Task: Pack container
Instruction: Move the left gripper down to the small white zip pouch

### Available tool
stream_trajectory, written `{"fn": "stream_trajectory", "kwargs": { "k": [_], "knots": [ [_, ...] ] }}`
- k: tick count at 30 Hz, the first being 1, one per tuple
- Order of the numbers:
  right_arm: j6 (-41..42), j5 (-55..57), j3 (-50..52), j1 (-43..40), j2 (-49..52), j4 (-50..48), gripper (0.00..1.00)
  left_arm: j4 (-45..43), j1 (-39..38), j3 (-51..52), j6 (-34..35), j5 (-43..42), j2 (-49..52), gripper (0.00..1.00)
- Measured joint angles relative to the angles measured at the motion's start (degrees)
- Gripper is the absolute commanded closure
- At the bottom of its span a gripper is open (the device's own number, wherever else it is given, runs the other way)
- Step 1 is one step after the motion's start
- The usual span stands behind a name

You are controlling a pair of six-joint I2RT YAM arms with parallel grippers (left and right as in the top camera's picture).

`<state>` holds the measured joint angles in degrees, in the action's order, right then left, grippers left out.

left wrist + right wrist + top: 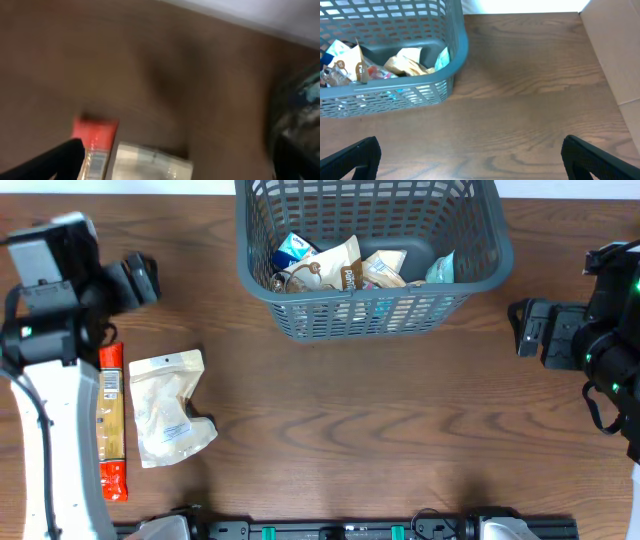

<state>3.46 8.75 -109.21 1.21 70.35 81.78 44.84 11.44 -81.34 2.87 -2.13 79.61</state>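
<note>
The left gripper moves back and down onto the middle of the white pouch (164,411) next, which lies nearer my base than the gripper's open fingers.
The dark grey lattice basket (480,270) stands at the back middle of the table and holds several snack packets (345,270). It also shows in the right wrist view (455,45) and, blurred, at the right edge of the left wrist view (295,125). A white pouch (170,405) and a long red and orange packet (112,420) lie on the table at the left. My left gripper (140,280) hovers behind them, open and empty. Its blurred view shows two fingers (57,160), the red packet (95,137) and the pouch (150,162). My right gripper (475,167) is open and empty, to the right of the basket.
A cardboard box wall (615,50) stands to the right of the table. A black rail (340,530) runs along the table's front edge. The left arm's white link (60,440) lies beside the red packet.
</note>
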Motion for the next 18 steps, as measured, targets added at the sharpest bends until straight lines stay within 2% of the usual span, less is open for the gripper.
{"fn": "stream_trajectory", "kwargs": {
  "k": [9, 12, 18],
  "knots": [
    [0.02, 0.00, 0.00, 0.00, 0.02, -1.57, 0.01, 18.62, 0.02, 0.33, -0.74, 2.19, 11.13, 0.00],
    [0.00, 0.00, 0.00, 0.00, 0.02, -1.66, 0.01, 24.41, 0.02, 0.35, -0.07, 2.38, 12.13, 0.00],
    [-0.04, 0.00, 0.00, 0.00, 0.02, -1.99, 0.01, 30.16, 0.02, 1.33, 1.20, 2.34, 12.13, 0.00]
  ]
}}
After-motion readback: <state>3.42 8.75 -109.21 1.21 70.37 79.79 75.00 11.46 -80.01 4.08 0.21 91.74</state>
